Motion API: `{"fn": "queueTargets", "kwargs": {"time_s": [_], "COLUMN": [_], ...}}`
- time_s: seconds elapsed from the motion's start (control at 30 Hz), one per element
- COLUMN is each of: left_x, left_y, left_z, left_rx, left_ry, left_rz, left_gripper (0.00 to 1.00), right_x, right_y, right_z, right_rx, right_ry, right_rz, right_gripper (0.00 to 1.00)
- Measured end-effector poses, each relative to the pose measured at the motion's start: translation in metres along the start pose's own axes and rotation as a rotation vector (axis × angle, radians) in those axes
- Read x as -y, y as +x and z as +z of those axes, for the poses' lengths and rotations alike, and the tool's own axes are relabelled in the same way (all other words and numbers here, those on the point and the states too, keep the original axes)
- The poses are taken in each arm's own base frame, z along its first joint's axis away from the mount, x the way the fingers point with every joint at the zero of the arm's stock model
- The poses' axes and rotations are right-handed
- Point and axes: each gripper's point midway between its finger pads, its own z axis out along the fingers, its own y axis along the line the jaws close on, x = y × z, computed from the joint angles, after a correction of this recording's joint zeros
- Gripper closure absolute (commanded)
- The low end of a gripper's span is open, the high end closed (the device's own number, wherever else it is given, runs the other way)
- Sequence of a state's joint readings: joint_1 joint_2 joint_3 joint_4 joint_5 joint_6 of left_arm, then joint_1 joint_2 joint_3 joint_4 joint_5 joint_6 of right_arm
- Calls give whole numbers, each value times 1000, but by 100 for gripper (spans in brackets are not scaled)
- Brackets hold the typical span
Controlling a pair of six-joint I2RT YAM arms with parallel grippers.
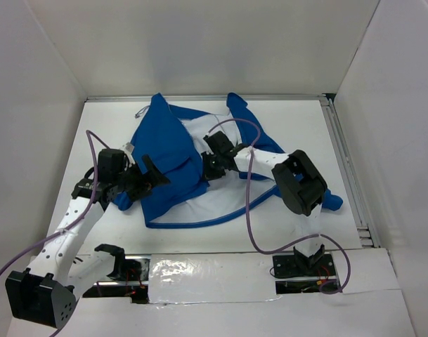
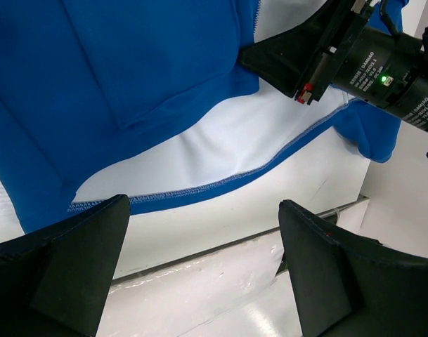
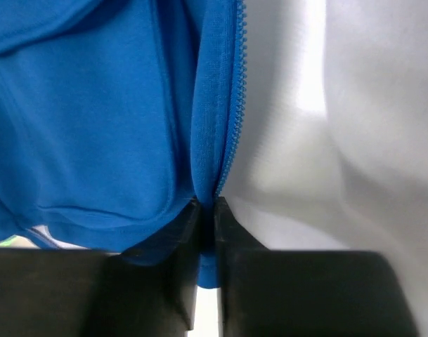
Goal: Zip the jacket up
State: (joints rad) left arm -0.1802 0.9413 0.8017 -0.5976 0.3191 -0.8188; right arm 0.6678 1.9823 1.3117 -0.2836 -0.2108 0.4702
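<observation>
The zipper teeth [image 3: 235, 105] run to the near corner of the jacket's front edge, so I will move my left gripper to the right in the top view and down onto that corner.
The royal-blue jacket [image 1: 168, 151] lies open on the table with its white lining [image 1: 221, 193] facing up. My right gripper [image 1: 212, 166] is shut on the jacket's blue front edge, beside the zipper teeth [image 3: 235, 105]; the pinched fabric [image 3: 208, 210] sits between its pads. My left gripper [image 1: 152, 175] is open and empty at the jacket's left side, its fingers [image 2: 73, 260] above the near hem [image 2: 199, 189]. The right gripper's body [image 2: 354, 56] shows in the left wrist view.
White walls enclose the table on three sides. A metal rail [image 1: 347, 168] runs along the right edge. A taped seam [image 1: 199, 270] crosses the near edge between the arm bases. Purple cables [image 1: 250, 203] loop over the jacket.
</observation>
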Motion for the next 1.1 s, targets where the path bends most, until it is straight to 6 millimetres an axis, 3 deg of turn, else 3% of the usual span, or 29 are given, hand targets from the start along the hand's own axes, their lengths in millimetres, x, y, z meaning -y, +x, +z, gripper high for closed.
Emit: {"fn": "queueTargets", "kwargs": {"time_s": [0.13, 0.23, 0.43, 0.53, 0.6, 0.67, 0.77, 0.8, 0.83, 0.93, 1.1], "left_x": [0, -2, -5, -5, -5, -4, -2, -1, 0, 2, 4], "left_y": [0, 2, 7, 11, 15, 19, 25, 27, 29, 37, 59], "left_z": [0, -1, -5, -8, -9, -10, -11, -11, -10, -6, 5], "left_rx": [-1, -6, -18, -29, -39, -51, -64, -69, -75, -107, -199], "left_ry": [-1, -8, -27, -35, -37, -37, -34, -34, -35, -40, -61], "left_rz": [-1, -7, -35, -38, -35, -28, -14, -11, -13, -1, 44], "left_gripper": [1, 1, 1, 1, 1, 1, 1, 1, 1, 1, 1], "right_x": [-8, -22, -76, -95, -97, -89, -63, -55, -50, -49, -69], "right_y": [0, -1, 12, 34, 61, 98, 161, 176, 188, 197, 169], "right_z": [-9, -28, -99, -130, -137, -130, -107, -102, -99, -103, -127], "right_rx": [18, 45, 97, 93, 62, -11, -155, -188, -213, -202, -72], "right_ry": [4, 19, -15, -33, -31, -3, 108, 148, 187, 233, 169], "right_rz": [-6, -23, -25, 9, 34, 49, 65, 64, 60, 6, -6], "right_gripper": [96, 100, 100, 100, 92, 87, 50, 26, 21, 10, 0]}}
